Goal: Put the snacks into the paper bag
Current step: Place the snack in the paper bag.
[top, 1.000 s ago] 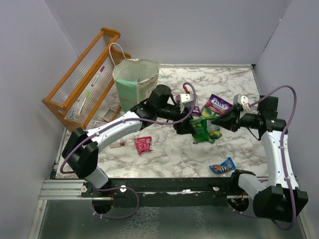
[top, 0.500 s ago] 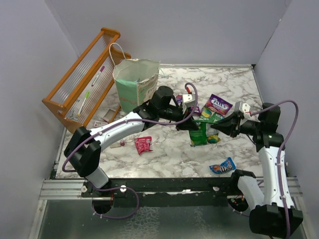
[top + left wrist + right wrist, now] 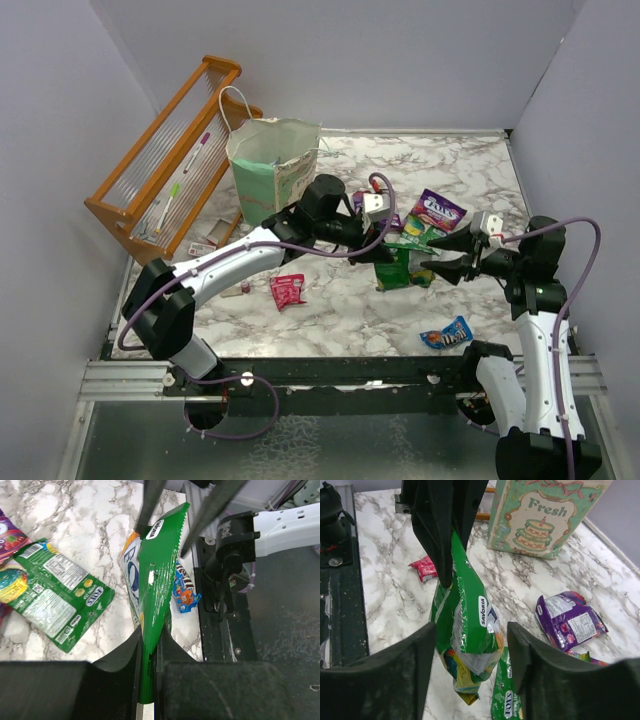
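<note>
The paper bag is open. I will raise my left gripper outward and to the left in the top view and release the packet over the bag's opening (image 3: 274, 143).
A green snack packet (image 3: 398, 266) hangs above the marble table, pinched at its top edge by my left gripper (image 3: 380, 246), which is shut on it (image 3: 147, 645). My right gripper (image 3: 436, 257) stands open just to the right, its fingers either side of the hanging packet (image 3: 470, 625) without touching it. The paper bag (image 3: 272, 165) stands upright at the back left, and its printed panel shows in the right wrist view (image 3: 540, 515). On the table lie two purple packets (image 3: 438, 210), a flat green one (image 3: 55, 592), a red one (image 3: 288, 290) and a blue one (image 3: 447, 333).
An orange slatted rack (image 3: 170, 160) leans at the far left with small items beside it (image 3: 205, 245). A tiny tube (image 3: 243, 290) lies near the red packet. Grey walls close in left, right and back. The black base rail (image 3: 330, 372) runs along the near edge.
The green packet passed from right to left: my left gripper shut on its top, then my right gripper opened, let go and drew back slightly to the right.
</note>
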`<state>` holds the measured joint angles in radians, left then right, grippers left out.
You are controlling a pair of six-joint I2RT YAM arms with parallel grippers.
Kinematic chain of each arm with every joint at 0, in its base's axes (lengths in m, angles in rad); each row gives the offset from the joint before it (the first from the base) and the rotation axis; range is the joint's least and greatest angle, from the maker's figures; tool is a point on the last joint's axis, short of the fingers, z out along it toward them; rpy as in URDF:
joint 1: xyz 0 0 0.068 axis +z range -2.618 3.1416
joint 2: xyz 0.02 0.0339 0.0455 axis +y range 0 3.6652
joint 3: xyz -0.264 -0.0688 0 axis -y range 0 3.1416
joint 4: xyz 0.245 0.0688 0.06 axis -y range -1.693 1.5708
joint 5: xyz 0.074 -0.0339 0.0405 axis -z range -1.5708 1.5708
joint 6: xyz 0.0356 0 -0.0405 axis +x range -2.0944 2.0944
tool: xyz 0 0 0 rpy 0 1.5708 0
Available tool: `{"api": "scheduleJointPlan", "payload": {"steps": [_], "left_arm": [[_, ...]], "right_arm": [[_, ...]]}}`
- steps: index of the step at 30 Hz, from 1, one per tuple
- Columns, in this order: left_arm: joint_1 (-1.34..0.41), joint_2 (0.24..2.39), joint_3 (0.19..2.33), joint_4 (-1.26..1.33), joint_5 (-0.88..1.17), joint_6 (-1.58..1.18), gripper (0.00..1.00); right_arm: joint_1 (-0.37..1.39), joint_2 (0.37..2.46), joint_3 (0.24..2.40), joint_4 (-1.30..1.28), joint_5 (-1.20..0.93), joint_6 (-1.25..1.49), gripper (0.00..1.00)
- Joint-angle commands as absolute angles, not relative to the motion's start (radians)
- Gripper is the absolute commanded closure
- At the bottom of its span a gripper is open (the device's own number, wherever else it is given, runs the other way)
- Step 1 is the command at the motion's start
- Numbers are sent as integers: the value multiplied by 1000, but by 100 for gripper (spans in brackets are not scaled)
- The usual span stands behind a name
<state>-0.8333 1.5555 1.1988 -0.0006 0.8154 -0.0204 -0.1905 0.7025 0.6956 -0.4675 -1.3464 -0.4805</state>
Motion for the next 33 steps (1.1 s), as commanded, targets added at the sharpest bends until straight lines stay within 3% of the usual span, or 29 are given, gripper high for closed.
{"api": "scheduleJointPlan", "payload": {"steps": [1,3,6,24,33], "left_arm": [[-833,1465,1221,-65,746,105,100],[-824,1444,1221,-86,728,137,100],[-795,1417,1228,-118,711,161,100],[-545,1228,1435,-328,645,198,100],[-390,1179,1567,-409,518,149,100]], "right_arm": [[-187,680,684,-417,-1307,-450,29],[-187,686,687,-417,-1302,-448,19],[-187,688,692,-421,-1289,-445,14],[-187,713,691,-392,-1208,-398,12],[-187,724,694,-395,-1203,-402,12]]}}
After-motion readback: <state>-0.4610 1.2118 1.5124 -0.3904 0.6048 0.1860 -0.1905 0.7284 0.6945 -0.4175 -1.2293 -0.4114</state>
